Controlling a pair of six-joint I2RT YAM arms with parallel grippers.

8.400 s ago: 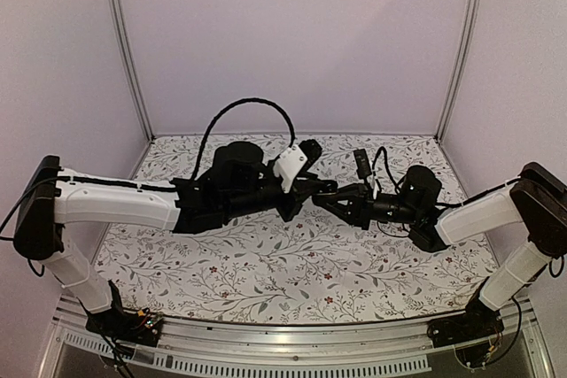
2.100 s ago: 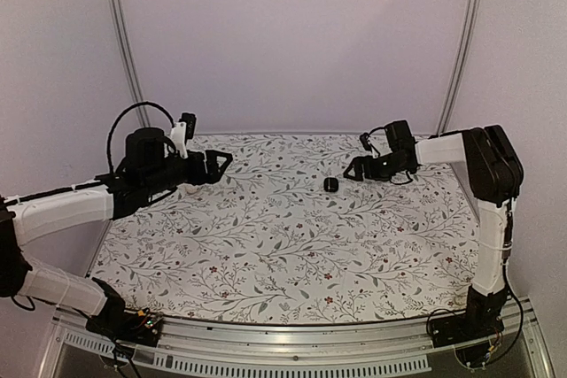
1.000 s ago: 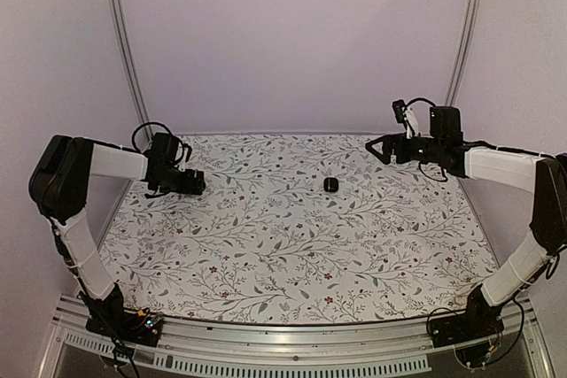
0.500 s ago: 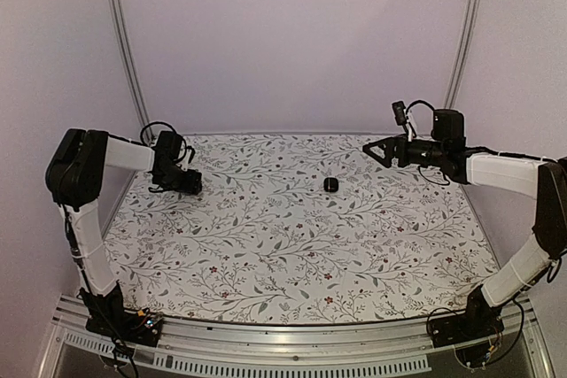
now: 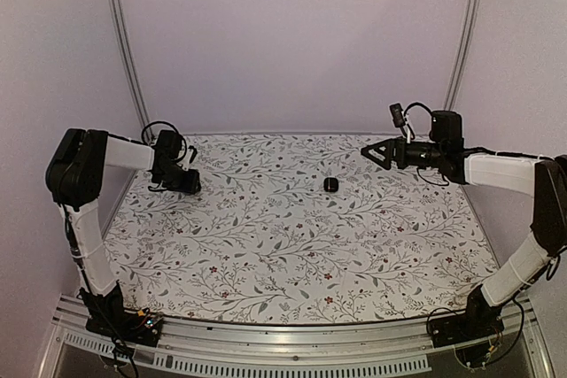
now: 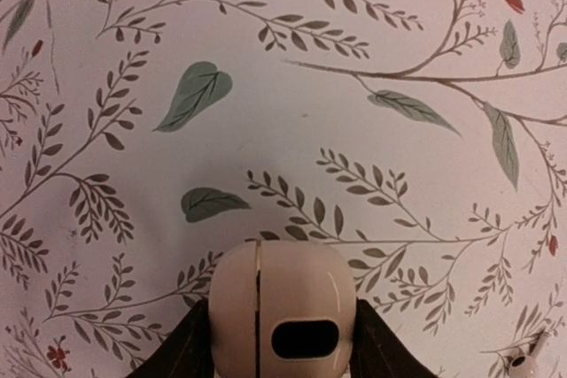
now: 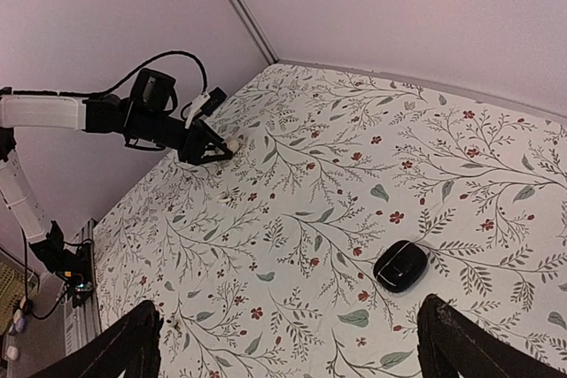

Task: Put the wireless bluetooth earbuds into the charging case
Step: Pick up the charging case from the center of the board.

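Observation:
My right gripper needs to go left in the top view next, onto the cream-white case's seamed part (image 7: pixel 233 144), which is uncovered between the left gripper's fingers.
The black charging case (image 5: pixel 330 185) lies shut on the floral cloth at mid-back, and shows again in the right wrist view (image 7: pixel 401 266). My left gripper (image 5: pixel 191 186) is low at the back left. Its fingers (image 6: pixel 197 343) press both sides of a cream-white rounded case (image 6: pixel 282 307) that has a seam and a dark oval slot. A tiny white earbud (image 6: pixel 523 360) lies on the cloth just right of it, also seen as a small white piece (image 7: pixel 224 199). My right gripper (image 5: pixel 368 153) hangs in the air right of the black case, open and empty (image 7: pixel 292 347).
The floral cloth (image 5: pixel 283 254) covers the table. Pale walls and metal posts (image 5: pixel 124 50) close in the back and sides. The left arm (image 5: pixel 84 165) stands folded along the left edge. The right arm (image 5: pixel 505 170) stretches in from the right wall.
The left gripper's jaws have narrowed onto the cream-white case while the arm settled at the back left. The right gripper moved out to the right and opened wide. The black case has not moved.

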